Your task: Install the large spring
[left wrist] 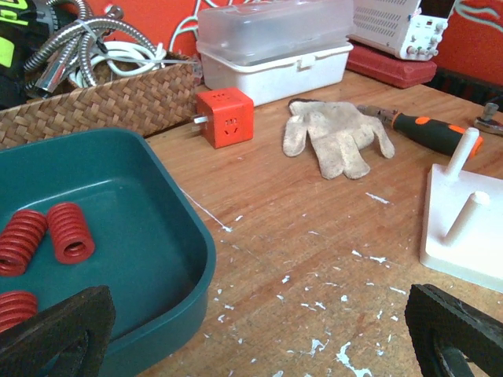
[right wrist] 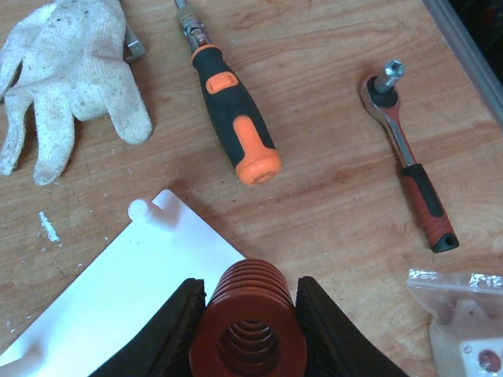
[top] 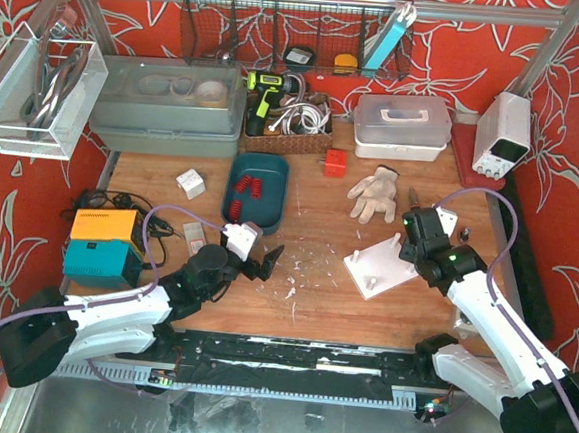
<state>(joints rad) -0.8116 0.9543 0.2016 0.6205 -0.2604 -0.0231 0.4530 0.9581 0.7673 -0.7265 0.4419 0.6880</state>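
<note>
My right gripper will next move down, set the large spring on the plate's corner nearest the plastic bag (top: 409,272) and let go, as that corner is below the gripper.
In the right wrist view my right gripper (right wrist: 251,292) is shut on the large spring (right wrist: 248,322), a dark red coil seen end-on, with one black finger against each side. It hangs over the near corner of the white peg plate (right wrist: 134,275), and one white peg (right wrist: 139,209) stands at the plate's far corner. From above, the right gripper (top: 408,248) sits at the plate's (top: 381,269) right edge. My left gripper (top: 263,263) is open over bare wood (left wrist: 255,345), beside the teal tray (left wrist: 189,251), which holds three more red springs (left wrist: 69,232).
A white work glove (right wrist: 63,71), an orange-and-black screwdriver (right wrist: 236,118) and a ratchet wrench (right wrist: 409,157) lie beyond the plate. A plastic bag (right wrist: 464,306) is at the right. An orange cube (left wrist: 225,116), a wicker basket (left wrist: 102,98) and a white box (left wrist: 271,47) stand farther back.
</note>
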